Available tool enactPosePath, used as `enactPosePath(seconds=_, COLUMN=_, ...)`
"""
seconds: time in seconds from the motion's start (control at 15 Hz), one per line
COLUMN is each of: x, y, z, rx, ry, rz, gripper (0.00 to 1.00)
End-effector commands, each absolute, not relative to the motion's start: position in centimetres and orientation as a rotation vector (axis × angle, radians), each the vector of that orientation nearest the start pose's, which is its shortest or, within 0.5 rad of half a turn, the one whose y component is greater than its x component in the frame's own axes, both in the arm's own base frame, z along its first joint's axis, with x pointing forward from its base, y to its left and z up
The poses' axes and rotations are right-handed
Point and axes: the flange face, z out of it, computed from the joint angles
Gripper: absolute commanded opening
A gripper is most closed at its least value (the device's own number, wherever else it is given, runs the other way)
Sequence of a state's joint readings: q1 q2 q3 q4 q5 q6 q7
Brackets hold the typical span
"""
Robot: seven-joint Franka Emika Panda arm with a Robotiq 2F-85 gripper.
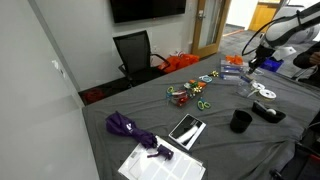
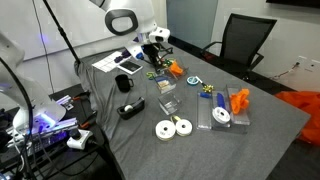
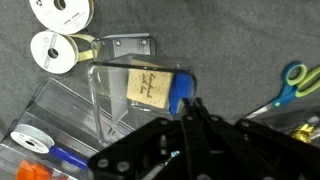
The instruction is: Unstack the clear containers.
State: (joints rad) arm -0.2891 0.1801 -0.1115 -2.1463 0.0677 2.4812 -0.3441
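My gripper should next move away from the second container and down to let go on the bare grey cloth (image 3: 214,76), which is empty below my gripper beside that container.
One clear container (image 3: 125,100) fills the middle of the wrist view, with a tan label and a blue patch showing through it. My gripper (image 3: 192,102) is shut, its fingertips pinched together on this container's right rim. A second clear container (image 3: 125,45) stands apart on the grey cloth beside the white discs. In both exterior views the gripper (image 1: 252,66) (image 2: 159,64) hangs right over the held container (image 1: 247,85) (image 2: 166,86). The separate container (image 2: 168,105) sits nearer the table's front edge.
Two white discs (image 2: 173,128) (image 3: 55,50) lie by the containers. A black cup (image 2: 125,83) (image 1: 240,121), a black object (image 2: 130,110), a clear box of spools (image 2: 222,118), scissors (image 3: 292,82), a purple umbrella (image 1: 125,125) and papers (image 1: 160,160) lie around.
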Motion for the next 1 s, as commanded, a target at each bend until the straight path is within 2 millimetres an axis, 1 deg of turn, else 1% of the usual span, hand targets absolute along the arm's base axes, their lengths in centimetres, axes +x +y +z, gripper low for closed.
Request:
enactPosePath(seconds=0.0, x=51.3, y=-18.7, z=36.3, rx=-3.08, ry=0.116, rz=-0.231, gripper=0.01)
enactPosePath(seconds=0.07, x=51.3, y=-17.4, z=36.6, rx=-3.057, ry=0.092, rz=-0.23, gripper=0.01)
enactPosePath(seconds=0.2, x=51.8, y=-15.4, z=36.4, rx=-3.015, ry=0.043, rz=-0.215, gripper=0.01)
enactPosePath(seconds=0.33, x=52.4, y=-14.0, z=35.5, rx=-2.985, ry=0.004, rz=-0.201, gripper=0.01)
enactPosePath(seconds=0.4, x=52.9, y=-13.6, z=34.7, rx=-2.982, ry=-0.004, rz=-0.187, gripper=0.01)
enactPosePath(seconds=0.6, x=53.8, y=-13.4, z=31.8, rx=-3.009, ry=-0.001, rz=-0.16, gripper=0.01)
enactPosePath(seconds=0.93, x=54.6, y=-14.3, z=27.2, rx=-3.071, ry=0.006, rz=-0.15, gripper=0.01)
